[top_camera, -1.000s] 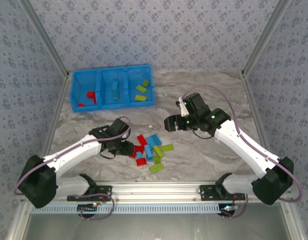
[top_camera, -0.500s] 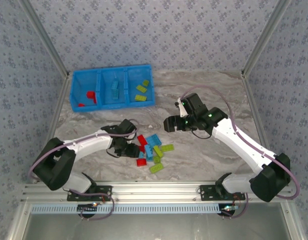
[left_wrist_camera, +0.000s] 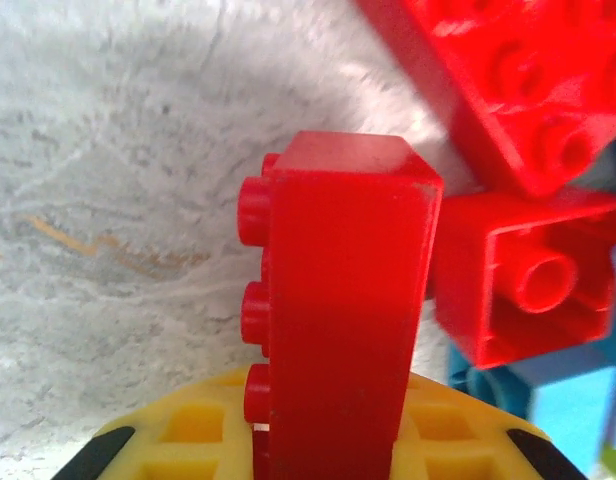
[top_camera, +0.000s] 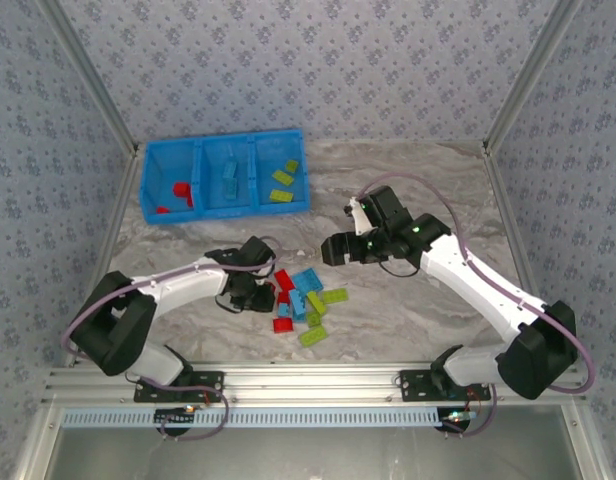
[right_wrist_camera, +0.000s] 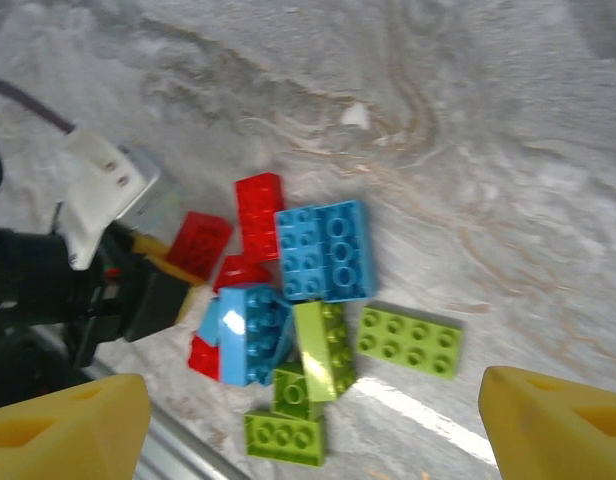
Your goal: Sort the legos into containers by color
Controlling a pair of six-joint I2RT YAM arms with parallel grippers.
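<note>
The red brick goes up and outward in my left gripper next, for release over the container with the red bricks, since that container holds its color.
The legos lie in a loose pile (top_camera: 303,300) of red, light blue and lime green bricks on the marble table. At the pile's left edge my left gripper (top_camera: 262,294) is shut on a red brick (left_wrist_camera: 338,300), which stands on edge between its yellow fingers (left_wrist_camera: 188,440) with the studs facing left. From the right wrist view that held red brick (right_wrist_camera: 198,243) lies at the pile's upper left. My right gripper (top_camera: 334,247) hovers open above and to the right of the pile, its yellow fingertips (right_wrist_camera: 63,430) spread wide. The blue bin (top_camera: 226,150) holds the containers at the back left.
The bin's left compartment holds red bricks (top_camera: 178,190), the middle one a blue brick (top_camera: 229,180), the right one green bricks (top_camera: 283,180). A lime green brick (right_wrist_camera: 408,340) lies flat at the pile's right. Metal frame rails border the table on both sides and at the near edge (top_camera: 308,378).
My left gripper moved right into the pile's left edge and shut on a red brick. My right gripper drifted slightly left and stayed open.
</note>
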